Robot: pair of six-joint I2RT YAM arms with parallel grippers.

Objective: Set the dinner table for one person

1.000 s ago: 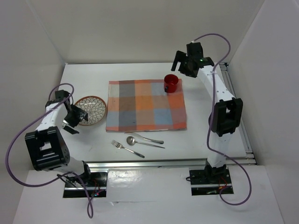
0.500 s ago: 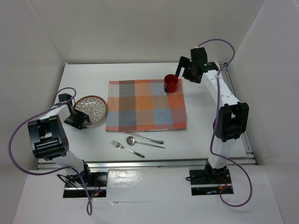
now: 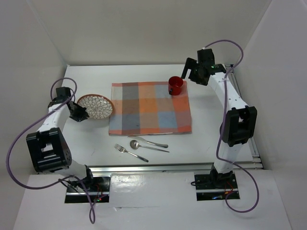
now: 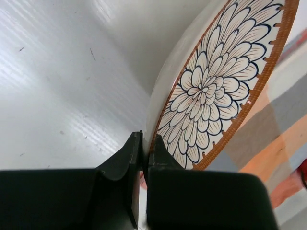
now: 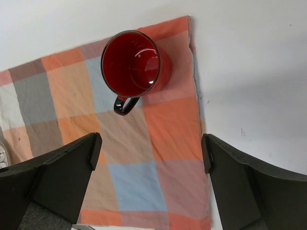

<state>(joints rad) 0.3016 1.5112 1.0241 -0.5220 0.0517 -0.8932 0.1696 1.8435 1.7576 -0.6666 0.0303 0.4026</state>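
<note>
My left gripper carries the plate (image 3: 96, 106) to the right in the top view next, to the placemat's bare middle (image 3: 149, 104), and brings it down to let go.
A patterned plate (image 3: 96, 106) with a white flower design and orange rim sits at the left of the white dinner table (image 3: 211, 139). My left gripper (image 3: 80, 114) is shut on its near-left rim. The left wrist view shows both fingers pinching the rim (image 4: 145, 148), and the plate (image 4: 211, 91) stands tilted off the table (image 4: 57, 72). A checkered placemat (image 3: 149, 108) lies in the middle with a red mug (image 3: 175, 85) on its far right corner. My right gripper (image 3: 191, 72) hangs open beyond the mug (image 5: 136, 64), holding nothing (image 5: 151, 143).
A fork (image 3: 130, 153), a spoon (image 3: 146, 146) and a knife (image 3: 148, 140) lie on the table in front of the placemat (image 5: 129, 182). A metal rail (image 3: 158, 167) runs along the near edge. White walls enclose the table on three sides.
My left gripper has closed on the plate's rim, and the plate has tipped up and shifted towards the placemat. The right arm drew back slightly and stayed open.
</note>
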